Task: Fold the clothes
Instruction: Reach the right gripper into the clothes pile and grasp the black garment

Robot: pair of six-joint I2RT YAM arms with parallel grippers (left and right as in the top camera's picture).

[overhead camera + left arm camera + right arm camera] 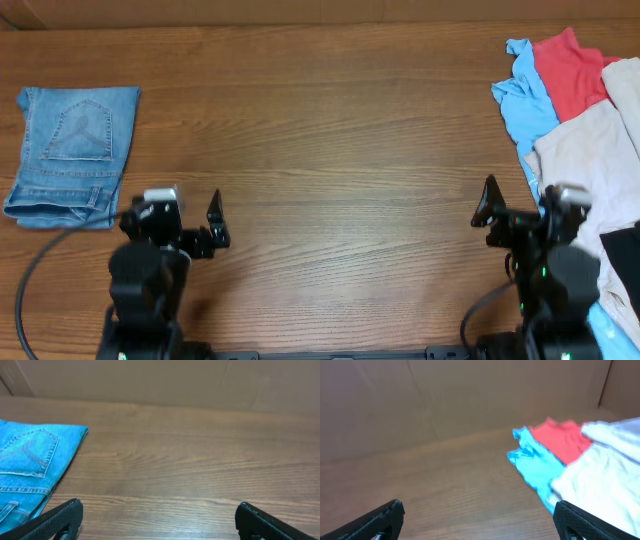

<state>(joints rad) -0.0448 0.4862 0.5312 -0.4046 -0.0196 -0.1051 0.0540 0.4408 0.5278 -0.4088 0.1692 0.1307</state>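
Note:
Next, my right gripper moves to the right in the overhead view past the pale beige garment, then lowers onto the black fabric (624, 260), which lies uncovered.
The clothes lie in a loose, unfolded pile at the table's right edge: a light blue garment (524, 95), a red one (568, 62), a pale beige one (590, 160) and a bit of black fabric (622, 258). The right wrist view shows the blue (536, 462), red (560, 437) and pale (605, 475) pieces ahead and to the right. My right gripper (479, 510) is open and holds nothing, high above the pile's left edge (540, 208). The left gripper (159, 510) is also open and holds nothing, over bare wood near the front left (178, 212).
Folded blue denim jeans (70, 155) lie at the left of the wooden table (330, 140), and show at the left in the left wrist view (30, 467). A brown cardboard wall (445, 400) stands along the far side.

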